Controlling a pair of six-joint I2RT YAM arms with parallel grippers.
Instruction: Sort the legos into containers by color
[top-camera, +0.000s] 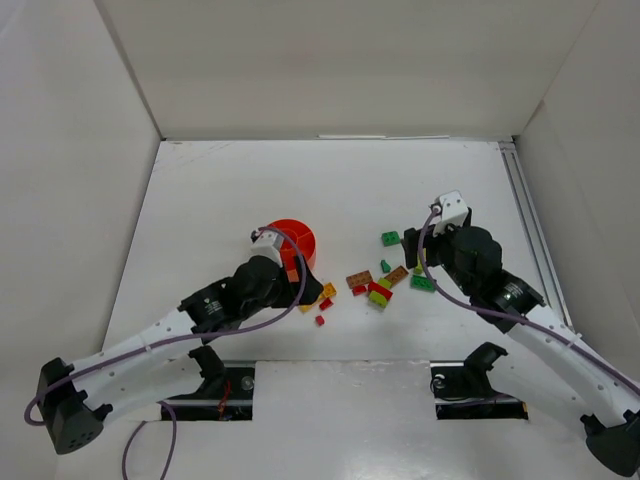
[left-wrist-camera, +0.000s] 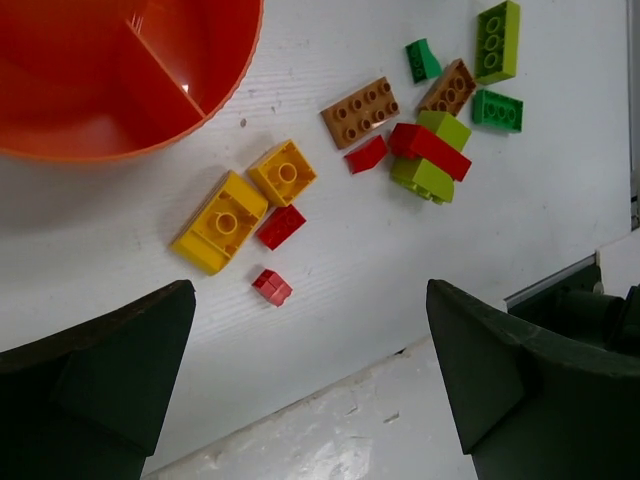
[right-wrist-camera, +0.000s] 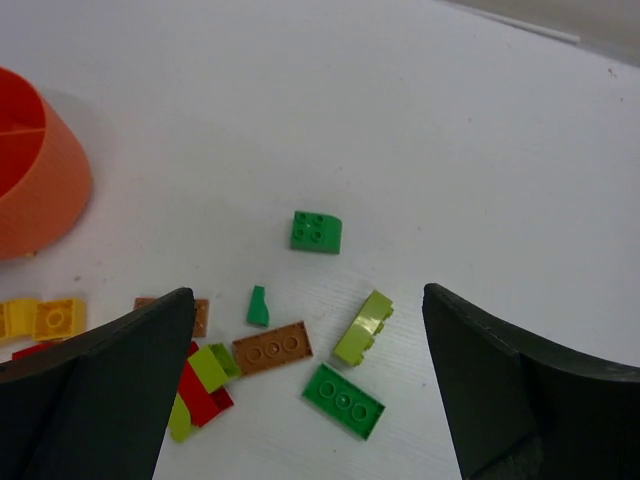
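Observation:
I will lower my left gripper to the left in the wrist view next, over the end of the larger yellow brick that is clear of other bricks, because it lies below that way.
The red-orange bowl (top-camera: 292, 240) (left-wrist-camera: 100, 70) (right-wrist-camera: 30, 190) has inner dividers and no bricks showing in it. Legos lie scattered right of it: two orange-yellow bricks (left-wrist-camera: 222, 222), three small red ones (left-wrist-camera: 272, 286), a brown plate (left-wrist-camera: 360, 112), and a red-and-lime cluster (left-wrist-camera: 430, 155) (top-camera: 378, 292). Further right lie a green brick (right-wrist-camera: 317, 232), a lime brick (right-wrist-camera: 364, 327), a green plate (right-wrist-camera: 343, 400) and a brown plate (right-wrist-camera: 272, 348). My left gripper (top-camera: 305, 285) (left-wrist-camera: 310, 300) hovers open just near of the bowl. My right gripper (top-camera: 418, 258) (right-wrist-camera: 306, 295) hovers open above the green pieces. Neither holds anything.
White walls enclose the table on three sides. A metal rail (top-camera: 525, 220) runs along the right side. The table's near edge meets a scuffed white base plate (left-wrist-camera: 330, 420) under my left gripper. Both arm bases sit at the front.

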